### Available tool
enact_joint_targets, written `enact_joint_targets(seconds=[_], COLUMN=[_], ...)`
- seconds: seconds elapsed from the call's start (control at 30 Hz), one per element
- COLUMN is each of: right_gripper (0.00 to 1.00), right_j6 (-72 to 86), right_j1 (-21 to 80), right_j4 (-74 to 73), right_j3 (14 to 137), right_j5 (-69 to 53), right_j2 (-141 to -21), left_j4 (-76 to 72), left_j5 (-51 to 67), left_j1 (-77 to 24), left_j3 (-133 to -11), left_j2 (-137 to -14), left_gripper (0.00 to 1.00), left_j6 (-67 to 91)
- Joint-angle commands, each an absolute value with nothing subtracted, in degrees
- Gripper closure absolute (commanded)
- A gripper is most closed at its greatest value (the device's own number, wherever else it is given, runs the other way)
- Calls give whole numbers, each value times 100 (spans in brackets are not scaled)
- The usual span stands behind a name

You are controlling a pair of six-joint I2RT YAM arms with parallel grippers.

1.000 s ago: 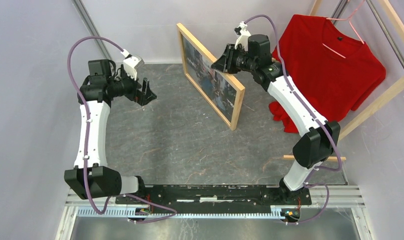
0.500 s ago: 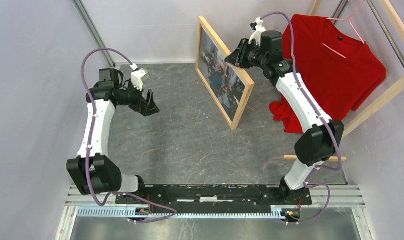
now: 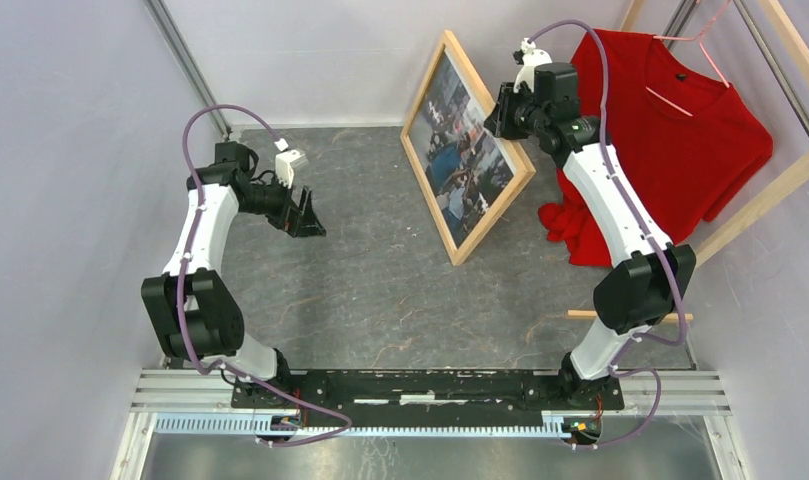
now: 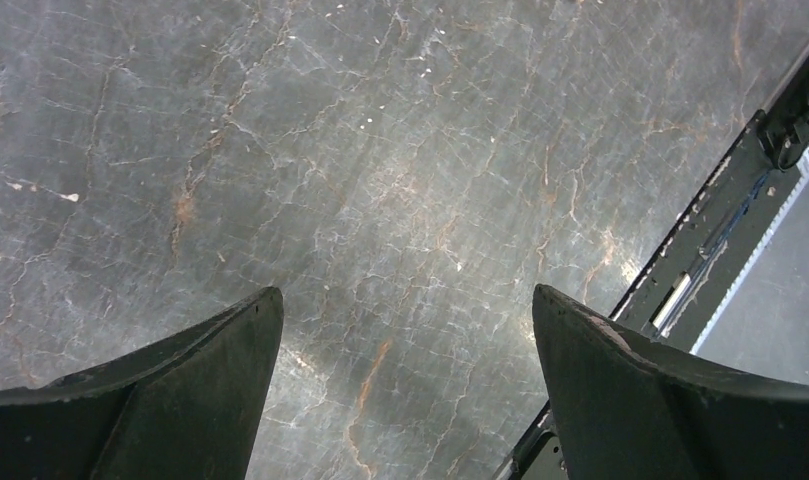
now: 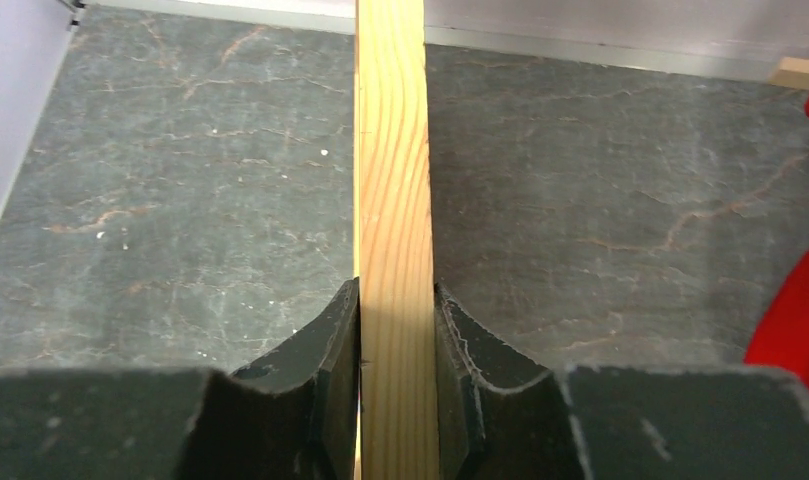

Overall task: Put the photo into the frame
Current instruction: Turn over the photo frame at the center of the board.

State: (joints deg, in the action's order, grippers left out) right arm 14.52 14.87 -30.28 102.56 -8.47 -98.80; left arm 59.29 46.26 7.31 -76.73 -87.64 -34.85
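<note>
The photo already sits inside the tilted frame (image 3: 495,218). The frame turns flat onto the table next as my right gripper lowers back toward my base.
The frame (image 3: 495,218), light wood with narrow rails, stands tilted on its lower corner at the back of the table. The photo (image 3: 467,150), a print of people in blue and dark clothes, sits inside it, facing up and left. My right gripper (image 3: 502,110) is shut on the frame's upper right rail. In the right wrist view that rail (image 5: 390,150) runs straight up between the two fingers of the right gripper (image 5: 397,290), both pressed against the wood. My left gripper (image 3: 310,215) hangs open over bare table at the left, well apart from the frame. Only table shows inside the left gripper (image 4: 405,295).
A red T-shirt (image 3: 670,120) hangs on a pink hanger from a wooden-beam rack (image 3: 770,190) at the back right, close behind the right arm. A short wooden stick (image 3: 580,315) lies at the right. The black base rail (image 4: 720,230) runs along the near edge. Walls close both sides.
The right gripper has carried the frame right and back, turning it so the photo faces up more. The left arm has drawn back and lower, still open.
</note>
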Motion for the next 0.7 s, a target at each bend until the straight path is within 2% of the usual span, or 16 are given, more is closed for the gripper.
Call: enact_joint_targets(seconds=[0.0, 0.27, 0.5, 0.67], right_gripper=[100, 100, 100, 100], right_j6=[877, 1216, 2238, 3359], right_j1=[1553, 1359, 1340, 1352], right_j4=[-4009, -2956, -1025, 868], right_j3=[9700, 7648, 5190, 3592], right_j5=[-390, -1352, -2254, -2413], right_j2=[-9725, -8891, -8017, -7525], left_j4=[6168, 6168, 5911, 5592], left_j5=[4973, 4966, 4458, 3881], left_j1=[754, 755, 754, 755], left_j3=[-7725, -7528, -7225, -6900], left_j2=[-8737, -8788, -8826, -8789], left_gripper=[0, 0, 0, 0], left_j6=[-3971, -4210, -4514, -4588])
